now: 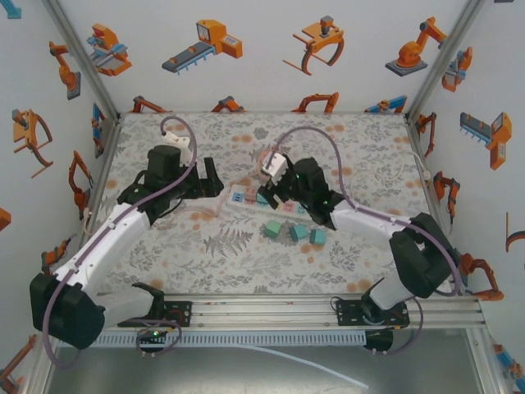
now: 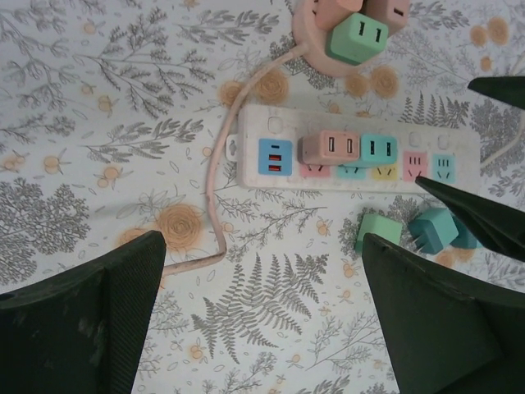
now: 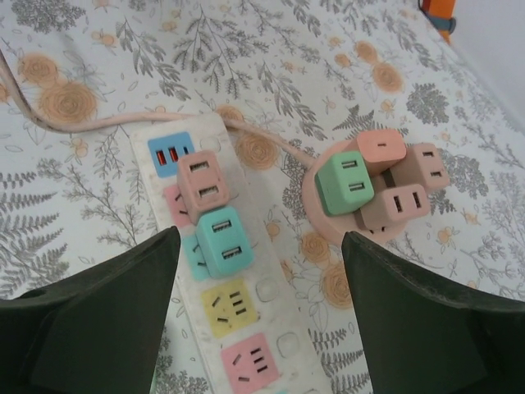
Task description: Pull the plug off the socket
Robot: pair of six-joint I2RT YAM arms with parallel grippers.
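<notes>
The robot's right gripper is going to lower its open fingers next, toward the pink plug [image 3: 203, 182] and astride the teal plug [image 3: 224, 241] below, on the sides that its neighbour leaves free.
A white power strip [image 3: 271, 291] lies on the floral table with a pink plug [image 3: 203, 182] and a teal plug [image 3: 221, 242] seated side by side in it. Its yellow socket [image 3: 230, 305] and pink socket [image 3: 250, 361] stand bare. My right gripper [image 3: 258, 328] hangs open just above those bare sockets, nothing between its fingers. My left gripper [image 2: 262, 328] is wide open over the cloth, to the left of the strip [image 2: 271, 123] and apart from it. From above, the right gripper is over the strip [image 1: 244, 199] and the left gripper [image 1: 212, 179] is off its left end.
A round pink socket hub [image 3: 316, 201] beside the strip carries a green plug [image 3: 344, 182] and pinkish plugs. Loose green [image 2: 379, 231] and teal [image 2: 433, 230] plugs lie in front of the strip. The hub's pink cable [image 2: 215, 180] curves along the cloth at the strip's left end.
</notes>
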